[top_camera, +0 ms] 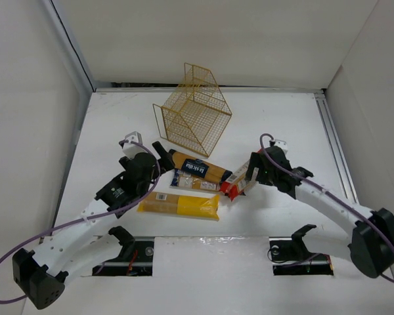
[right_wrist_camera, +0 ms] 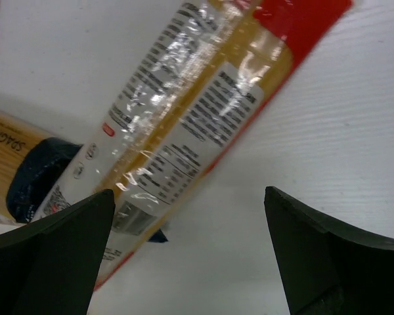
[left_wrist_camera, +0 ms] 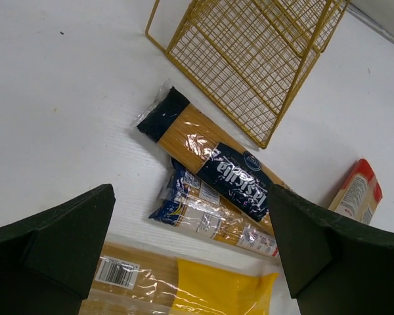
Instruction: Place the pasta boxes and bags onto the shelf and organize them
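Observation:
I will lower my right gripper next and move it to the left in the top view, so its fingers are on both sides of the red-and-white pasta bag (top_camera: pixel 240 178).
The yellow-gold wire shelf (top_camera: pixel 194 111) stands at the back middle; it also shows in the left wrist view (left_wrist_camera: pixel 249 59). Four packs lie in front of it: the yellow-orange pack with the dark blue label (top_camera: pixel 197 168) (left_wrist_camera: pixel 230 170), the clear bag with blue ends (top_camera: pixel 196 182) (left_wrist_camera: pixel 210 213), the plain yellow bag (top_camera: pixel 179 206) (left_wrist_camera: pixel 184 285) and the red-and-white pasta bag. My left gripper (top_camera: pixel 151 157) (left_wrist_camera: pixel 190 249) is open and empty, above the left ends of the packs. My right gripper (top_camera: pixel 248 176) (right_wrist_camera: pixel 187 256) is open and empty, right over the red-and-white pasta bag.
White walls enclose the table on the left, back and right. A metal rail (top_camera: pixel 335 141) runs along the right side. The arm bases (top_camera: pixel 203 252) sit at the near edge.

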### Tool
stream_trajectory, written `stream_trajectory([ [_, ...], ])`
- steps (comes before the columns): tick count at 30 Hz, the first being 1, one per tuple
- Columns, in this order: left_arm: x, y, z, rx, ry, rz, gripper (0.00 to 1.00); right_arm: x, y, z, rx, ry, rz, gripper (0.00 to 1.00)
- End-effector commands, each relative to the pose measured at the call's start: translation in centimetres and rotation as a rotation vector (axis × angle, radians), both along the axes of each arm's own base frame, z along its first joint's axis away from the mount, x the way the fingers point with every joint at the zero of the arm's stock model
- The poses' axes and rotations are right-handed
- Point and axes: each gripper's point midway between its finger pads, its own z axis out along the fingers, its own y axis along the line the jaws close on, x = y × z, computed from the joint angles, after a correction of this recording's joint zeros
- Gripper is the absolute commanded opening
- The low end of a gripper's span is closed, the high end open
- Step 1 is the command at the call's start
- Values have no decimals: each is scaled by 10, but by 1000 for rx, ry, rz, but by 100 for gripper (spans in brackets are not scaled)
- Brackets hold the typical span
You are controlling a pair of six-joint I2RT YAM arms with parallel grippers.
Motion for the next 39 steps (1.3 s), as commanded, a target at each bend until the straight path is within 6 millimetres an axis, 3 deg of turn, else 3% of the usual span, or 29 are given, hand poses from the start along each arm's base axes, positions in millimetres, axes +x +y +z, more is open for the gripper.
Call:
stream_trajectory([
  [1, -1, -1, 1, -1, -15, -13, 100, 33, 49, 30, 142, -98, 65, 100],
  [7, -2, -5, -8, -13, -3, -24, 100, 25, 86, -7, 204, 22, 83, 100],
  [12, -2, -4, -5, -19, -11, -25, 100, 16, 83, -22, 201, 76, 59, 100],
  [19, -2, -5, -1, -31, -25, -25, 100, -19, 57, -45, 131, 165, 28, 100],
  [21, -3, -6, -5, -29, -14, -34, 100, -29, 54, -49, 121, 177, 38, 95],
  [24, -2, -9, -2, -46, -26, -45, 100, -25, 54, -51, 127, 154, 35, 85],
  [25, -2, -9, -2, -46, -26, -45, 100, -21, 55, -49, 125, 133, 39, 71],
  [26, -2, -9, -2, -46, -26, -45, 100, -20, 54, -49, 120, 128, 34, 64],
  [27, -1, -10, -4, -40, -19, -45, 100, -13, 58, -41, 118, 99, 60, 55],
  [28, -1, -10, -4, -40, -19, -45, 100, -8, 57, -34, 105, 68, 66, 39],
  [30, -2, -9, -2, -32, -20, -49, 100, 4, 49, -9, 32, -3, 88, 24],
  [31, -2, -9, -2, -32, -20, -49, 100, 9, 43, 1, -3, -31, 87, 24],
  [32, -2, -9, -2, -32, -20, -49, 100, 11, 38, 12, -43, -60, 88, 10],
  [36, -2, -9, -2, -24, -21, -52, 100, 29, 0, 74, -282, -233, 79, 0],
  [37, 0, -11, -3, -24, -21, -52, 100, 34, -6, 83, -323, -266, 110, 0],
  [38, 0, -10, -3, -15, -21, -56, 100, 47, -6, 110, -398, -376, 203, 0],
  [39, 1, -13, -1, -26, -27, -66, 100, 52, -3, 119, -417, -425, 264, 0],
])
